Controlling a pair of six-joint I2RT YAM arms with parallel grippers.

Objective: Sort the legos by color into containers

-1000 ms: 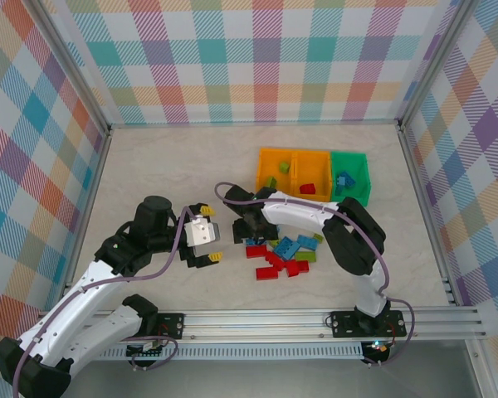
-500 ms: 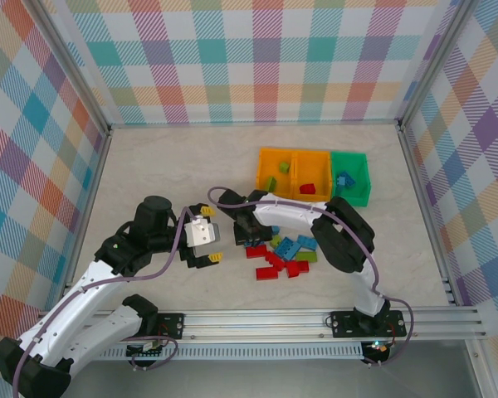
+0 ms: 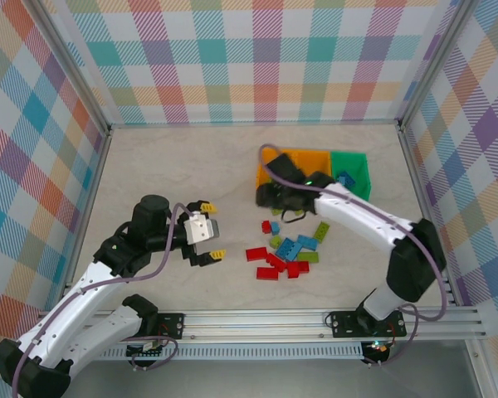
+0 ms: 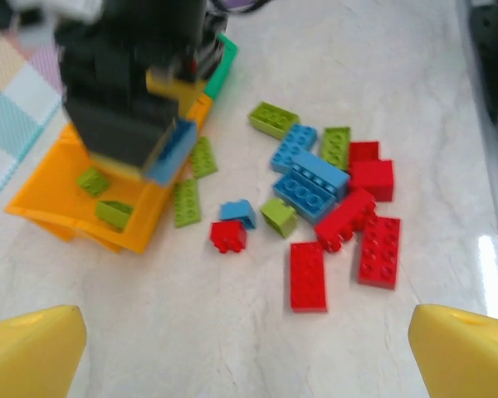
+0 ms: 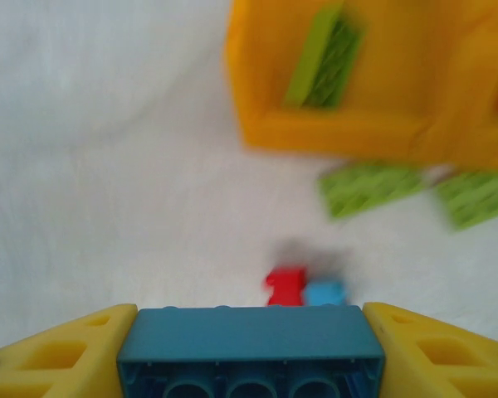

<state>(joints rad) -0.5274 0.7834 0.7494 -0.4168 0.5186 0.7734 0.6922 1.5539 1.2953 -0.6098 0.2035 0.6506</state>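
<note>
The green container (image 3: 349, 155) is beyond the orange ones from my right gripper, so next the gripper will carry the blue lego across and let go of it where there is blue already.
My right gripper (image 3: 270, 196) hangs over the front left corner of the left orange container (image 3: 275, 152) and is shut on a blue lego (image 5: 251, 352), which spans the gap between its yellow fingers (image 5: 58, 358). That container (image 5: 332, 133) holds green legos (image 5: 324, 58). A second orange container (image 3: 315, 153) and a green container (image 3: 349, 155) stand to its right. Loose red, blue and green legos (image 3: 286, 253) lie in a cluster on the table. My left gripper (image 3: 214, 229) is open, high and left of the cluster, with nothing between its fingers (image 4: 25, 352).
In front of the bins lie a small red brick (image 5: 286, 286) beside a small blue one (image 5: 325, 292), and two flat green bricks (image 5: 373, 186). Checked walls enclose the table on three sides. A metal rail (image 3: 315, 319) runs along the near edge.
My right gripper closed on the blue lego at the cluster's left side, lifted it and carried it back toward the orange containers. The left arm has barely moved.
</note>
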